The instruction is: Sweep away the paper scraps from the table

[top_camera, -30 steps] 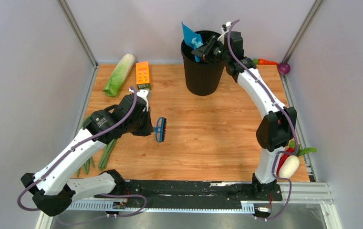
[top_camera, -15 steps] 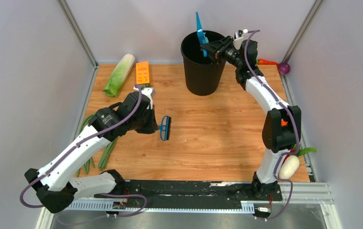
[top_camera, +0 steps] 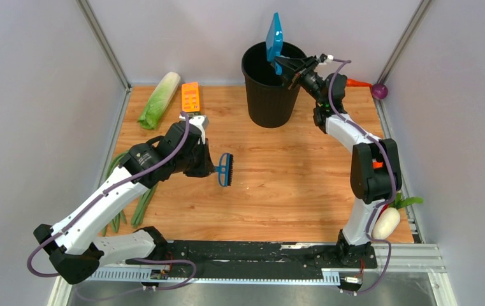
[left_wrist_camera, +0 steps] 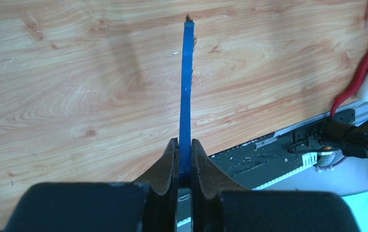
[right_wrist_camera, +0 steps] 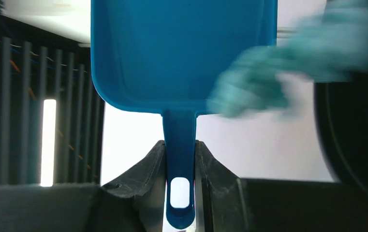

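Observation:
My right gripper will next pull back from the bin (top_camera: 270, 95), turn the emptying dustpan flat, lower it and let go of it, because bare wood is on the table between the bin and my base.
My right gripper (right_wrist_camera: 179, 145) is shut on the handle of the blue dustpan (right_wrist_camera: 182, 53). It holds the pan tipped up on edge above the black bin (top_camera: 270, 95), with the gripper (top_camera: 289, 65) at the bin's right rim. Blurred teal paper scraps (right_wrist_camera: 249, 92) show in the air beside the pan, close to the bin wall (right_wrist_camera: 356, 145). Over the wooden table (top_camera: 290, 185), my left gripper (left_wrist_camera: 184, 142) is shut on the blue hand brush (left_wrist_camera: 186, 82). The brush head (top_camera: 225, 169) hangs left of centre. No scraps show on the table.
A cabbage (top_camera: 159, 100) and an orange box (top_camera: 190, 97) lie at the back left. Green beans (top_camera: 143, 205) lie under the left arm. A carrot (top_camera: 357, 82), a purple ball (top_camera: 380, 90) and a white radish (top_camera: 385, 222) sit along the right edge.
The right gripper has swung the dustpan from inside the bin mouth up onto its edge above the rim. The left arm has carried the brush a little to the right.

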You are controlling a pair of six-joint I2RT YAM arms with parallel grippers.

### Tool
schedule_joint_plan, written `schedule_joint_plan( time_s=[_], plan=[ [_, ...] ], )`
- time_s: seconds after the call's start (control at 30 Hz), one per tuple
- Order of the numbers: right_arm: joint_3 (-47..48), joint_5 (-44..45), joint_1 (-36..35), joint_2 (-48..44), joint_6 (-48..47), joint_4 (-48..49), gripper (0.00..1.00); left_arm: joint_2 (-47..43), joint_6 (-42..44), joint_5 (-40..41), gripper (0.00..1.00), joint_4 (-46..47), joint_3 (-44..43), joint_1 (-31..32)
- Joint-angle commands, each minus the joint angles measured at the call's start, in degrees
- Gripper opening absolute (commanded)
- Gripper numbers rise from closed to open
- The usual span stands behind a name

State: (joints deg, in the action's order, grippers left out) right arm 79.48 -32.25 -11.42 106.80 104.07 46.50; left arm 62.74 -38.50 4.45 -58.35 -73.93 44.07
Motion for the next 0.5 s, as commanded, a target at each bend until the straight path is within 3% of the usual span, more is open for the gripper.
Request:
schedule_joint_plan(
  time_s=[0.0,0.47],
  plan=[
    [-1.87,4.99,0.35,0.6,13.08,16.07,0.0,-1.04,-1.58,-0.93,0.0,2.1,-0.42,-0.22],
    [-1.18,13.71,-0.09,-1.51,20.73,22.32,0.0,-1.04,-2.54,-2.16,0.0,2.89,0.19,-0.22]
  ],
)
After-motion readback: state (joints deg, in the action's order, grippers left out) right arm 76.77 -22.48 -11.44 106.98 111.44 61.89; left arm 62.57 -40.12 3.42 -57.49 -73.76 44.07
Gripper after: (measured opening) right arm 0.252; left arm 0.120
